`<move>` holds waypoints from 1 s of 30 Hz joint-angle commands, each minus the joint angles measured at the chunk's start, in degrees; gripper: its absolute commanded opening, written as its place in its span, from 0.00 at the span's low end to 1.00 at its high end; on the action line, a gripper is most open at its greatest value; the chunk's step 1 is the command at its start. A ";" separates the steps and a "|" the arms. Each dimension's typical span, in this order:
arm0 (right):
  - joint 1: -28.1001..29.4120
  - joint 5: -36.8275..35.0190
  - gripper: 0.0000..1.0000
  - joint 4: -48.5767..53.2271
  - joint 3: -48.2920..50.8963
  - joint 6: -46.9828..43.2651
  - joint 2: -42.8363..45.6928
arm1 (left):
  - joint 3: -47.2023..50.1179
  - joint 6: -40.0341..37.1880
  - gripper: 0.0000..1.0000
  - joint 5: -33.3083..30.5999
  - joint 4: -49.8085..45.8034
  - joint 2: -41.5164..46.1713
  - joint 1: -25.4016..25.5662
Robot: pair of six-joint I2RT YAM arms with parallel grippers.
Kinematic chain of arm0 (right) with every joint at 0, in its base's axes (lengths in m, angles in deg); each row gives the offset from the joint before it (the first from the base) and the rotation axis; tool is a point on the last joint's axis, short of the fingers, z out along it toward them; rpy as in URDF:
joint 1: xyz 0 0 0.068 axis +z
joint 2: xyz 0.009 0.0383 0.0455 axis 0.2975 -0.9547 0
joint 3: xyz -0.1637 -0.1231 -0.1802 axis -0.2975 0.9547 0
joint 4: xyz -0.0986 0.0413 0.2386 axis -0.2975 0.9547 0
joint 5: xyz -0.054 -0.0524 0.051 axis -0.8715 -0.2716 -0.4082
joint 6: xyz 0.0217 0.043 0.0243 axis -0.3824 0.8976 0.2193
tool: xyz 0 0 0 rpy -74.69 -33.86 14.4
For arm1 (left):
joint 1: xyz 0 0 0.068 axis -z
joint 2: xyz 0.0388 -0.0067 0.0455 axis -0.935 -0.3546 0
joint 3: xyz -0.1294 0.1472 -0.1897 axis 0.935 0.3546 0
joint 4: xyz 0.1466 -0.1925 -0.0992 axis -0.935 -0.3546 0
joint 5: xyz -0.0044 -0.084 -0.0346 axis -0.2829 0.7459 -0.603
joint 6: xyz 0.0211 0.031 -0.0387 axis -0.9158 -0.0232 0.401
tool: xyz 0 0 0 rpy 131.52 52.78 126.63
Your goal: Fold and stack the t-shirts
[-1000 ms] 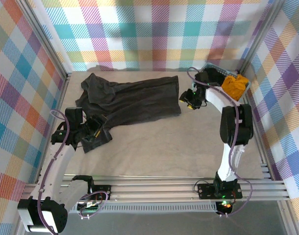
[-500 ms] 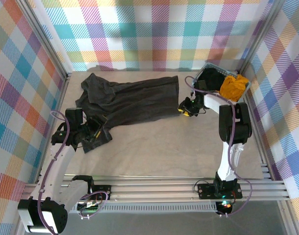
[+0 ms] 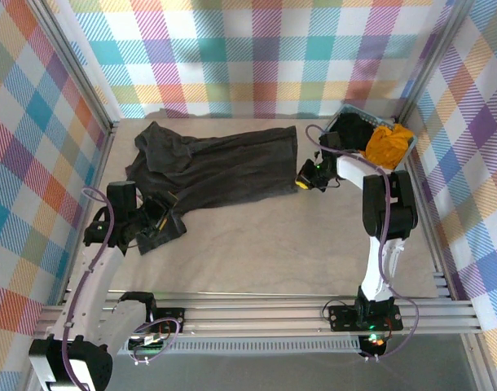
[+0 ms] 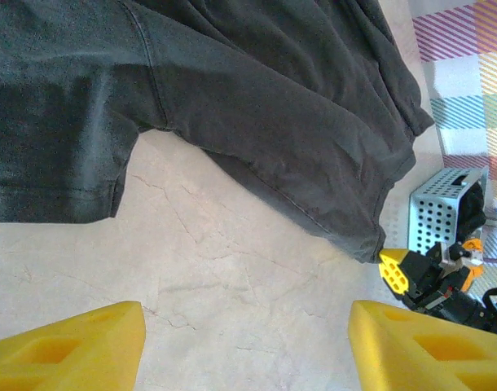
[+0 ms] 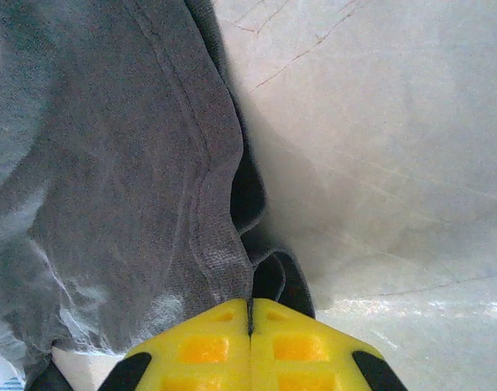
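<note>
The cloth is bunched up at the near corner of the t-shirt's hem, so I should lift that corner with my right gripper, pull it back over the bare tabletop, lower it and let it go.
A dark charcoal-grey t-shirt (image 3: pixel 216 167) lies spread and rumpled across the back of the table. My right gripper (image 3: pixel 304 181) is at the shirt's near right corner, shut on the hem, and the wrist view shows the cloth (image 5: pixel 110 163) pinched between the closed yellow fingertips (image 5: pixel 250 314). At the left, my left gripper (image 3: pixel 155 224) stands open just short of the shirt's sleeve (image 4: pixel 61 155). Bare table lies between its fingers (image 4: pixel 69 346). A black shirt (image 3: pixel 356 129) and a mustard-orange shirt (image 3: pixel 391 142) sit in the basket.
The light blue perforated basket (image 3: pixel 340 118) stands in the back right corner, also seen in the left wrist view (image 4: pixel 440 208). Plaid walls close in the table on three sides. The near half of the table (image 3: pixel 265 236) is bare.
My right gripper has moved left and nearer, down onto the shirt's near right corner, and now grips the hem. The left arm has hardly moved.
</note>
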 commanded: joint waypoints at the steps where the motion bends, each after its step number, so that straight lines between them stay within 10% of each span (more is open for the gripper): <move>1: 0.60 -0.17 0.00 4.86 -1.92 2.09 4.56 | 0.88 -0.01 0.67 0.66 -0.60 1.08 0.02; 13: 1.39 0.44 0.00 25.81 -1.01 0.91 14.88 | 0.72 -0.09 0.67 1.66 -0.82 0.43 -0.01; 25: 1.35 1.89 0.00 23.68 18.47 -1.56 19.74 | 1.10 -0.28 0.67 2.37 -1.39 -0.33 0.07; 30: 0.90 -4.63 0.21 21.35 19.04 -0.64 17.12 | 0.73 -0.48 0.67 2.77 -1.88 -1.09 0.07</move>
